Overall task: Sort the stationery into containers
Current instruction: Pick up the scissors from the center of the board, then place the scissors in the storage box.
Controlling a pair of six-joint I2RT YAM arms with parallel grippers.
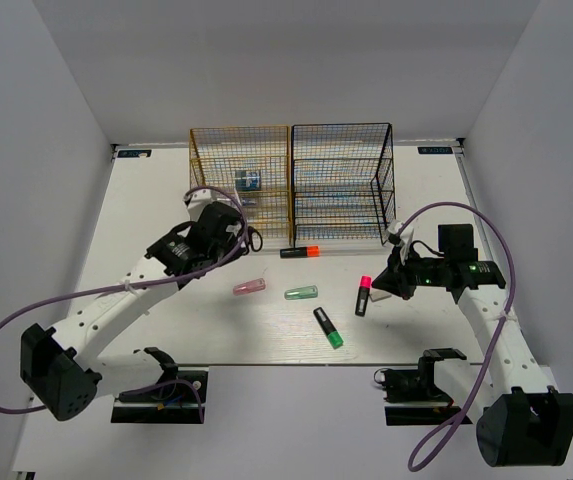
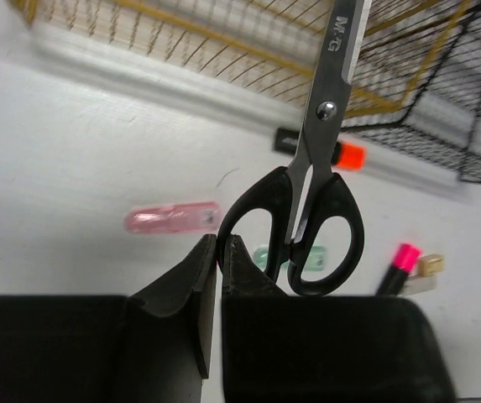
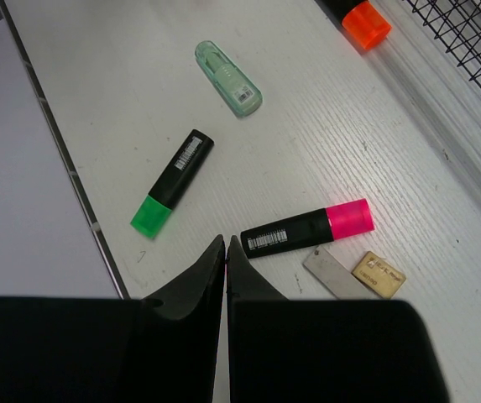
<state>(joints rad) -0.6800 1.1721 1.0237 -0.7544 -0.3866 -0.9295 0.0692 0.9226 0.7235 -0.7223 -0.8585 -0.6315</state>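
Next, my left gripper carries the scissors outward over the gold rack's near section and releases them, since their handles still hang short.
My left gripper is shut on one black handle ring of the scissors. They hang off the table with the blades pointing toward the gold rack, in front of which they show from above. The black rack stands to its right. My right gripper is shut and holds nothing. It hovers just right of the pink-capped highlighter. A green-capped highlighter, a green capsule and a pink capsule lie on the table. An orange-capped highlighter lies by the racks.
A blue box sits inside the gold rack. A beige eraser and a small metal strip lie beside the pink-capped highlighter. The table's front edge runs close to the green-capped highlighter. White walls enclose the table.
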